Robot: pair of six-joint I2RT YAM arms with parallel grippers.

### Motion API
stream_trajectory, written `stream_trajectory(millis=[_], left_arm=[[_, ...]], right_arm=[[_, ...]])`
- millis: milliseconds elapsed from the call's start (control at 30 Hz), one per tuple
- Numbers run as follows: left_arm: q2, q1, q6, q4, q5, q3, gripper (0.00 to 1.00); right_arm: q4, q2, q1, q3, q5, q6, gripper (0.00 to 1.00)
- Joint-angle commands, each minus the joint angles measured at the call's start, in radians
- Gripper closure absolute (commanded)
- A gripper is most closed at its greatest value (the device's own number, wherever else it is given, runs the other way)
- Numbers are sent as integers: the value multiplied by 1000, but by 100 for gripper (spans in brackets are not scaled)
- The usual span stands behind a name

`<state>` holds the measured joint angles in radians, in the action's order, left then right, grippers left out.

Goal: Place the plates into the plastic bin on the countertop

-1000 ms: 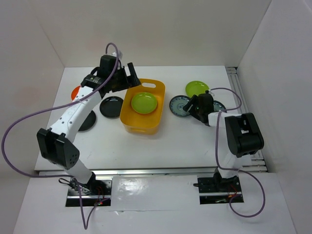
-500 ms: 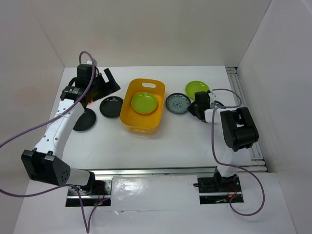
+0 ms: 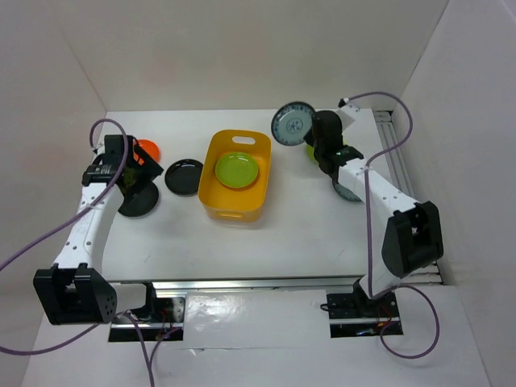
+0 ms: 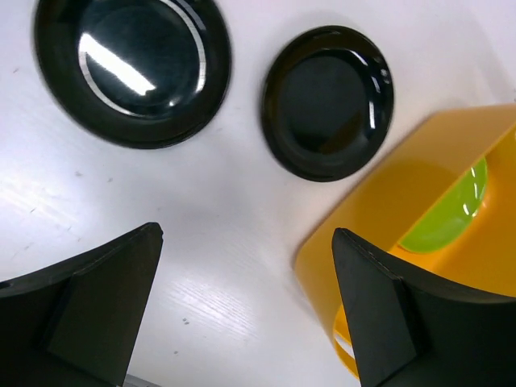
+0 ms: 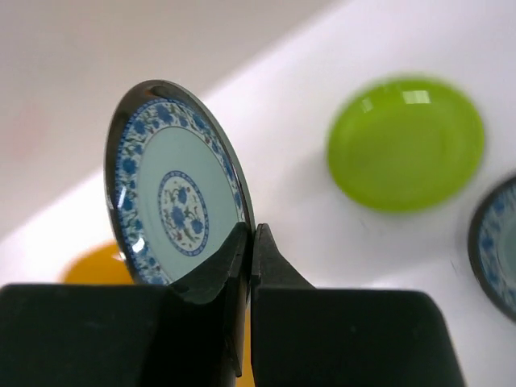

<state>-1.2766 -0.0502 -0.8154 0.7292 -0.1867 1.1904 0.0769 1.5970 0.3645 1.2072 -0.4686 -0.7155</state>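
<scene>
The robot's right gripper will next move across to the bin (image 3: 211, 193) and go down inside, over the lime green plate there, since the blue-patterned plate still hangs outside the bin.
The yellow-orange plastic bin (image 3: 211, 193) (image 4: 379, 234) stands mid-countertop with a lime green plate (image 3: 238, 170) (image 4: 448, 216) lying in it. My right gripper (image 3: 310, 134) (image 5: 250, 240) is shut on the rim of a blue-patterned plate (image 3: 292, 123) (image 5: 173, 201), held on edge in the air to the right of the bin's far end. My left gripper (image 3: 137, 171) (image 4: 246, 310) hangs open and empty at the left. It is over a black plate (image 3: 139, 203) (image 4: 133, 68), beside the orange-red plate (image 3: 147, 148). A second black plate (image 3: 185, 176) (image 4: 328, 101) lies left of the bin.
On the countertop (image 3: 290, 230), under the right arm, lie another lime green plate (image 5: 405, 143) and a second blue-patterned plate (image 3: 348, 191) (image 5: 496, 250), both partly hidden in the top view. A metal rail (image 3: 395, 149) runs along the right side. White walls close in the workspace.
My right gripper shut on the blue-patterned plate and lifted it off the table toward the back. My left arm swung left, away from the bin, to the black and orange-red plates.
</scene>
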Motion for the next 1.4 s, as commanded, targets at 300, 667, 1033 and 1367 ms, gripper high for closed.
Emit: stream_trajectory(millis=[300,667,1033,1367], left_arm=[[2,-184,-74,-16,13,-216,0],[-75,-255,-53,-155,44,-291,0],[-104,-264,-42,-188,62,-334,0],[-138,-264,-62,-178,62,-365,1]], right_arm=[[78,121,154,354,175,366,100],[179,405,189,529,326,399,100],[212,505,218,608,346,399,85],[221,491,255,656,402,409,12]])
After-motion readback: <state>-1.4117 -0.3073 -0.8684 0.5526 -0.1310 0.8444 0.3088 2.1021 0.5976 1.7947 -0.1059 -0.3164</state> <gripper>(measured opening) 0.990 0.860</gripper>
